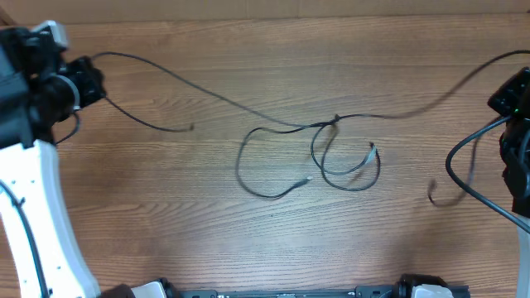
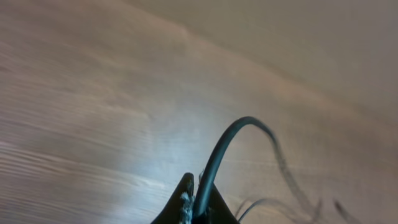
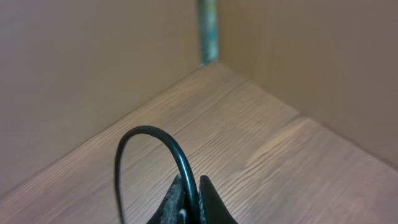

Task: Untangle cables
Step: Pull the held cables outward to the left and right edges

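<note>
Next, my left gripper pulls to the left in the overhead view, then releases over the bare tabletop, since its cable still runs into the knot (image 1: 335,122).
Thin black cables (image 1: 273,116) lie across the wooden table and meet in a small knot (image 1: 335,122) near the middle. Below the knot are loose loops with two silver-tipped plug ends (image 1: 308,179) (image 1: 371,149). My left gripper (image 1: 93,81) at the far left is shut on one cable (image 2: 230,137), pinched between its fingertips (image 2: 198,199). A short loose end trails to the right of it (image 1: 190,127). My right gripper (image 1: 512,93) at the right edge is shut on another cable (image 3: 155,132) between its fingertips (image 3: 193,199). That cable looks blurred on its way to the knot.
A thicker black arm wire (image 1: 464,170) curves beside the right arm, with a hooked cable end (image 1: 432,194) on the table next to it. The white left arm (image 1: 37,215) covers the front left. Brown walls (image 3: 93,62) stand behind the table's far corner.
</note>
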Tool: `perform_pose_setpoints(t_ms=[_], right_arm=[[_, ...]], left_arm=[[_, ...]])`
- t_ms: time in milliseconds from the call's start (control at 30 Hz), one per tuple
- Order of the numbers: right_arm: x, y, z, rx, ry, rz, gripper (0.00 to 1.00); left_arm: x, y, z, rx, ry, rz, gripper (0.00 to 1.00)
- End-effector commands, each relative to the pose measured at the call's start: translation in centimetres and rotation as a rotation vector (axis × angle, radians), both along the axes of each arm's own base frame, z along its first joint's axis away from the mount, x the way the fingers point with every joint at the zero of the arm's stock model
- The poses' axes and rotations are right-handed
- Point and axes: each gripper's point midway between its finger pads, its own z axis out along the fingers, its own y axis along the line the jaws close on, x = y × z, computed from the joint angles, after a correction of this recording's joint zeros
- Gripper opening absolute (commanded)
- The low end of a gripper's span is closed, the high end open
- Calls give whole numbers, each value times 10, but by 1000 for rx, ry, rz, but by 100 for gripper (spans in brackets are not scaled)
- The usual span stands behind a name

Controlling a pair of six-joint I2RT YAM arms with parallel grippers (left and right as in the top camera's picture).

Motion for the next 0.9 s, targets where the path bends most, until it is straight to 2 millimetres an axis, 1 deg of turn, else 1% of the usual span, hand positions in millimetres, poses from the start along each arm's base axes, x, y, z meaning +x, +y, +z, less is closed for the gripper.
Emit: perform_pose_setpoints(t_ms=[0,67,133,167,200,333,400,467,567,633,667,733,767,867], right_arm=[[-18,-20,20,-48,-63,-150,4],[-17,-19,20,-25,-81,-155,4],[-10,-10,16,11,-83,-96,4],[-4,-1,14,40,-80,-40,4],[1,6,11,62,-74,10,4],[21,41,-5,135,-12,234,4],[23,45,-13,152,17,260,4],[23,45,-19,158,43,257,4],[22,45,-26,164,71,255,4],[22,45,-29,167,84,254,4],[21,45,-30,169,91,253,4],[20,45,-31,170,97,253,4],[20,45,-32,171,102,253,4],[18,46,-34,173,112,252,4]], left_arm=[[-22,29,38,13,-99,136,4],[-31,45,48,-3,-132,208,4],[-36,53,57,-37,-165,249,4],[-37,50,63,-59,-190,233,4],[-35,43,70,-81,-221,191,4],[-28,4,100,-154,-351,-46,4],[-27,-5,110,-170,-390,-107,4],[-26,-5,111,-166,-396,-113,4],[-28,0,99,-127,-351,-86,4],[-29,10,84,-74,-292,-28,4],[-31,20,75,-35,-252,28,4],[-36,42,62,31,-185,146,5],[-42,57,56,79,-146,223,4],[-57,94,49,178,-81,431,4]])
